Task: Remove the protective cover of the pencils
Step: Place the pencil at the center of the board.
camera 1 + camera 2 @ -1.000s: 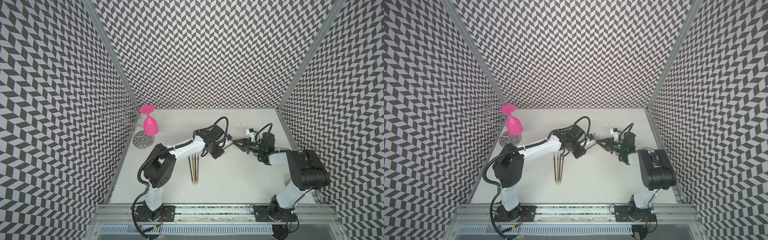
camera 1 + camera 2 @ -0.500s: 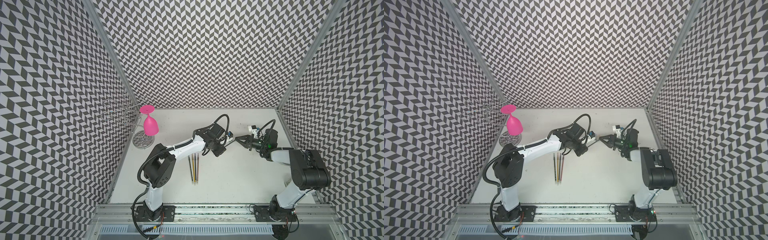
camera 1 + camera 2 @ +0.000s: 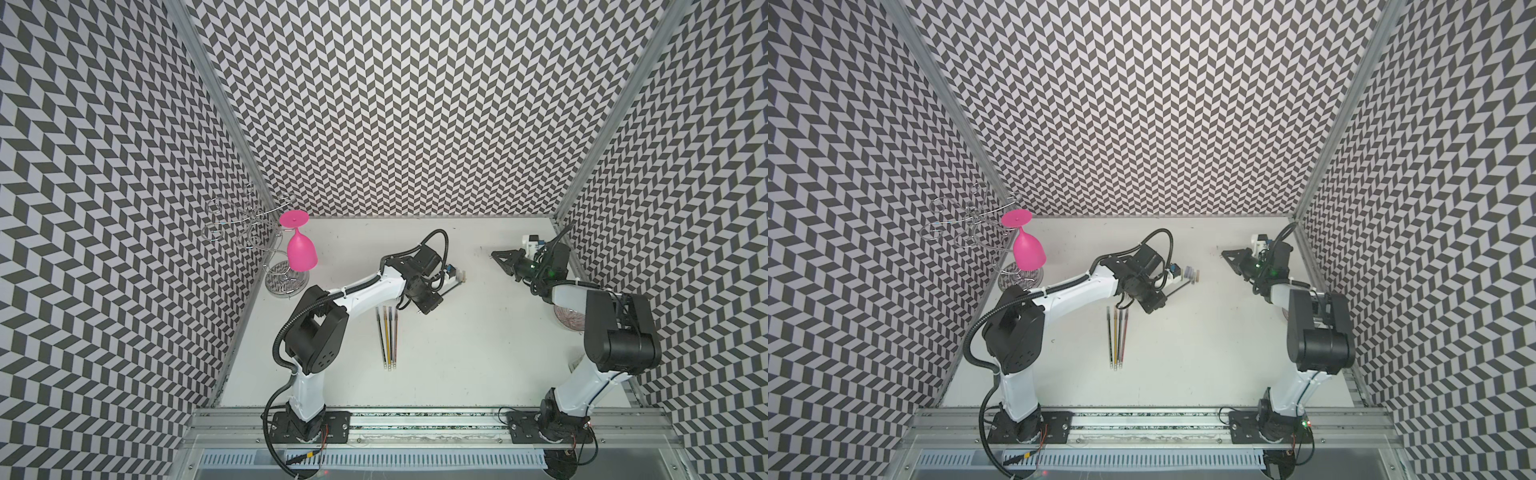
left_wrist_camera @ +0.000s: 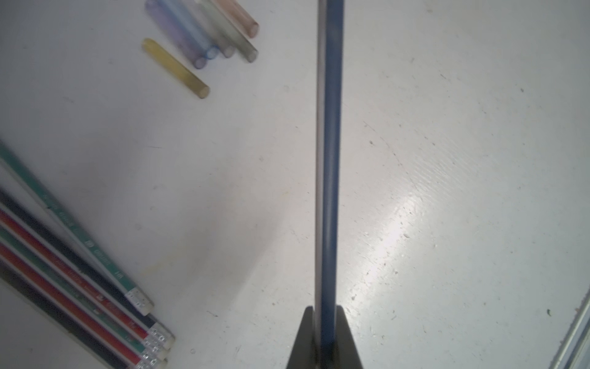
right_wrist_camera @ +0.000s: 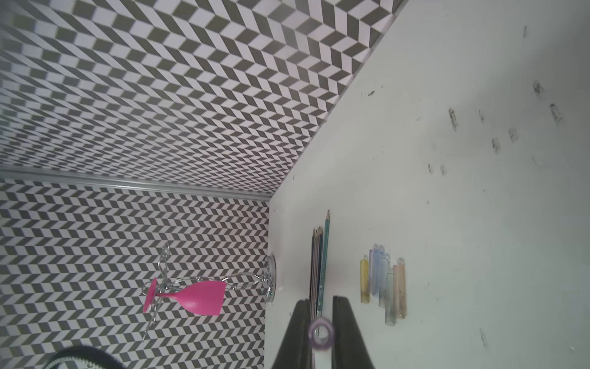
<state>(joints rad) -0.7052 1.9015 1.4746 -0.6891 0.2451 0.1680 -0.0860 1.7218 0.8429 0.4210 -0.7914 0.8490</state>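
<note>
Next I will swing and turn my left gripper toward the wine glass, then lower and release the blue pencil beside the bare pencils, since its cover is off.
Several pencils (image 3: 387, 336) lie side by side on the white table, in both top views (image 3: 1117, 336), points toward the back wall. Behind them, my left gripper (image 4: 324, 308) is shut on a blue pencil (image 4: 329, 159) that sticks straight out from the jaws. Several tinted clear covers (image 4: 207, 35) lie loose in a small group (image 3: 1192, 273) near its far end. My right gripper (image 3: 495, 253) hangs at the back right, apart from the left one. It is shut on a purple-tinted cover (image 5: 321, 332), seen end-on between its fingers.
A pink wine glass (image 3: 301, 249) hangs upside down on a wire rack (image 3: 286, 282) in the back left corner. A small glass dish (image 3: 567, 320) sits under the right arm by the right wall. Patterned walls close three sides.
My right gripper has pulled back to the right, away from the left gripper, carrying the cover off the pencil. The left gripper has barely moved.
</note>
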